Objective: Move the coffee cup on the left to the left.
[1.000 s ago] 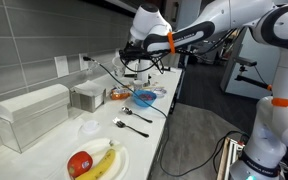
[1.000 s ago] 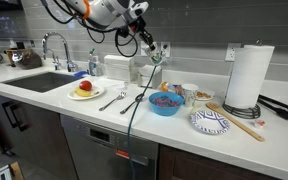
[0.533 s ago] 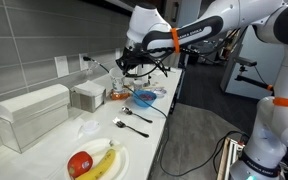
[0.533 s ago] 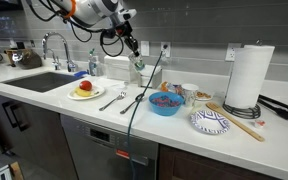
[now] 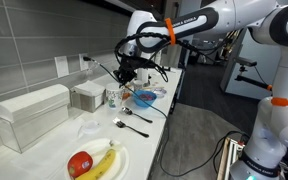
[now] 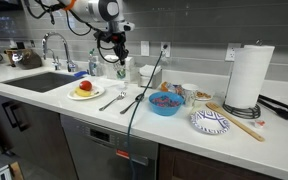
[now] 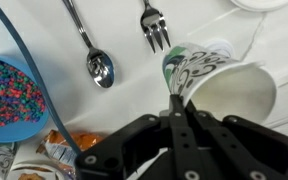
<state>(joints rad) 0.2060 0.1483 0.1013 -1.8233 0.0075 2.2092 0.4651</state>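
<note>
I will next carry the cup toward the bare counter between fork and plate (image 5: 105,131) (image 7: 207,20), lower it and let it go, because that spot is below my gripper on the plate's side.
The coffee cup (image 7: 199,62) is pale with a dark swirl pattern. In the wrist view it tilts under my gripper (image 7: 176,105), whose fingers are shut on its rim. In both exterior views the gripper (image 6: 120,62) (image 5: 119,84) holds the cup (image 6: 121,73) (image 5: 112,97) just above the counter. It is near the back wall, beside the fork and spoon (image 6: 114,99). The cup's base does not touch the counter.
A blue bowl (image 6: 165,103) of coloured bits stands to the right, with a second small cup (image 6: 190,92) behind it. A plate with apple and banana (image 6: 84,90) and the sink (image 6: 34,82) lie left. A paper towel roll (image 6: 249,76) and patterned plate (image 6: 210,122) are far right.
My gripper has carried the cup leftward along the counter, away from the blue bowl, and lowered it towards the surface.
</note>
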